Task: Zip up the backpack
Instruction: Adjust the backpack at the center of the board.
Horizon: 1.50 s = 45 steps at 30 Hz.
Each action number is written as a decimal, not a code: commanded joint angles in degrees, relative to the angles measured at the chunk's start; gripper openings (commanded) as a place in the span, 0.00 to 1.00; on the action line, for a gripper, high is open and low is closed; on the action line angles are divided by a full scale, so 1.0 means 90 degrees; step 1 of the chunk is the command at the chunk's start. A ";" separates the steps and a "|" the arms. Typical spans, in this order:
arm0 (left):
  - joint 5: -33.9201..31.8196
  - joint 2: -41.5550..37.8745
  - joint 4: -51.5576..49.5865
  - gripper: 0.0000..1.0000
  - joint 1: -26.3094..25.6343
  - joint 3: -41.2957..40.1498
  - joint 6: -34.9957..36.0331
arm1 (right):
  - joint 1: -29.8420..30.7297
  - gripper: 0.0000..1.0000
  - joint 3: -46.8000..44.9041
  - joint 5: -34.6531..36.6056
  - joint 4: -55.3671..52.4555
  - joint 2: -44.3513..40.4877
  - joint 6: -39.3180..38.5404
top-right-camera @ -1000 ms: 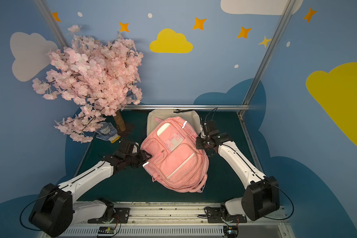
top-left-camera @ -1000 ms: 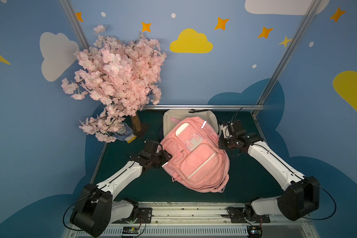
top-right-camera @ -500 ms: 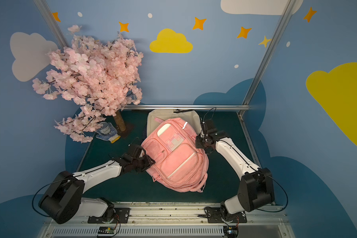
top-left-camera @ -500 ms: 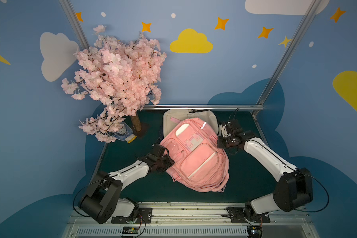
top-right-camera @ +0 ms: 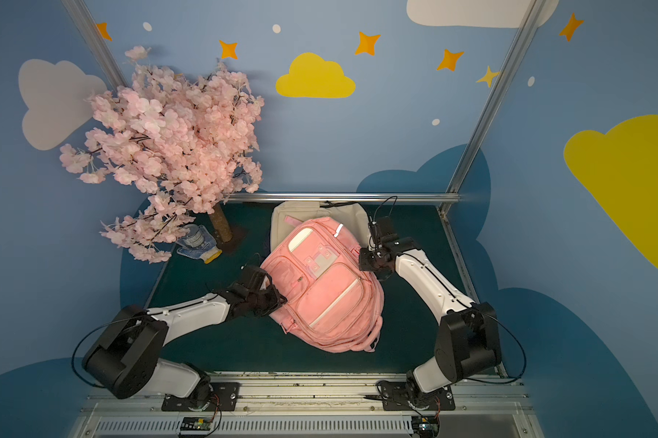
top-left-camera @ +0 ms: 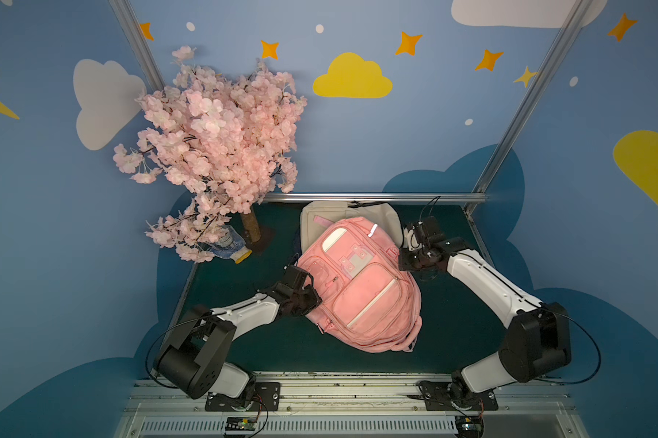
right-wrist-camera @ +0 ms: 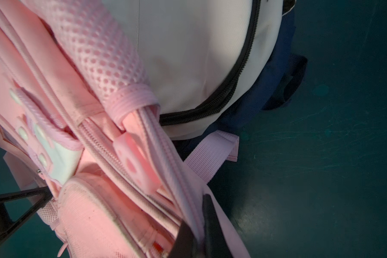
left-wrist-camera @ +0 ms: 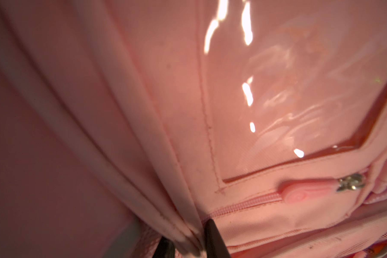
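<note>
My right gripper needs to pull the pale pink zipper band outward toward the white bag (right-wrist-camera: 185,68) next and let go of it there, because the band runs that way from the fingers.
A pink backpack (top-left-camera: 361,288) (top-right-camera: 323,292) lies front-up on the dark green table in both top views. My left gripper (top-left-camera: 305,282) (top-right-camera: 265,282) presses against its left side. In the left wrist view that gripper (left-wrist-camera: 188,232) is shut on a fold of the pink fabric, beside a closed pocket zipper with a pink rubber pull (left-wrist-camera: 299,192). My right gripper (top-left-camera: 405,258) (top-right-camera: 365,258) sits at the backpack's right side. In the right wrist view it (right-wrist-camera: 196,212) is shut on a pale pink zipper band, just below a pink zipper pull (right-wrist-camera: 136,160).
A white bag (top-left-camera: 320,216) (right-wrist-camera: 188,55) with a black zipper lies under the backpack's top, against the back rail (top-left-camera: 373,197). A pink blossom tree (top-left-camera: 221,151) stands at the back left, with a bottle (top-left-camera: 227,246) at its foot.
My left arm has pushed in against the backpack's left side and its jaws have closed on the fabric fold. The right gripper has kept its hold, shifting only slightly.
</note>
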 commanded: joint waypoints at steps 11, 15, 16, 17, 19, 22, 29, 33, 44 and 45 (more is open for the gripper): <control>-0.1687 -0.2676 -0.1612 0.02 -0.0771 -0.0267 -0.0330 | 0.0117 0.00 0.2054 -0.0593 0.0269 0.1024 -0.0253; -0.1463 -0.3100 -0.1452 0.03 -0.0787 -0.0480 -0.0742 | 0.0442 0.00 0.2768 -0.0629 0.0286 0.1887 -0.0248; -0.1381 -0.3096 -0.1374 0.03 -0.0800 -0.0481 -0.0845 | 0.0542 0.00 0.3000 -0.0573 0.0221 0.2149 -0.0247; -0.1307 -0.3068 -0.1268 0.03 -0.0826 -0.0498 -0.0948 | 0.0620 0.00 0.3271 -0.0498 0.0136 0.2400 -0.0259; -0.1205 -0.2961 -0.1022 0.02 -0.0865 -0.0546 -0.1153 | 0.0720 0.00 0.3732 -0.0340 -0.0117 0.2809 -0.0193; -0.1262 -0.2778 -0.0859 0.02 -0.0911 -0.0613 -0.1431 | 0.0768 0.25 0.4386 -0.0090 -0.0651 0.3156 0.0064; -0.1723 -0.2822 -0.0814 0.02 -0.0905 -0.0643 -0.1869 | 0.1261 0.77 0.4596 0.1323 -0.1908 0.2318 0.0049; -0.1852 -0.2758 -0.0817 0.03 -0.0909 -0.0460 -0.1881 | 0.1994 0.79 0.3297 0.1568 -0.1911 0.0955 0.0597; -0.1717 -0.2569 -0.0544 0.02 -0.0911 -0.0354 -0.1969 | 0.5529 0.62 -0.0428 0.2688 -0.0253 -0.0909 0.4127; -0.1697 -0.2565 -0.0534 0.03 -0.0913 -0.0345 -0.1964 | 0.5738 0.62 -0.0621 0.2646 0.0080 -0.0831 0.4253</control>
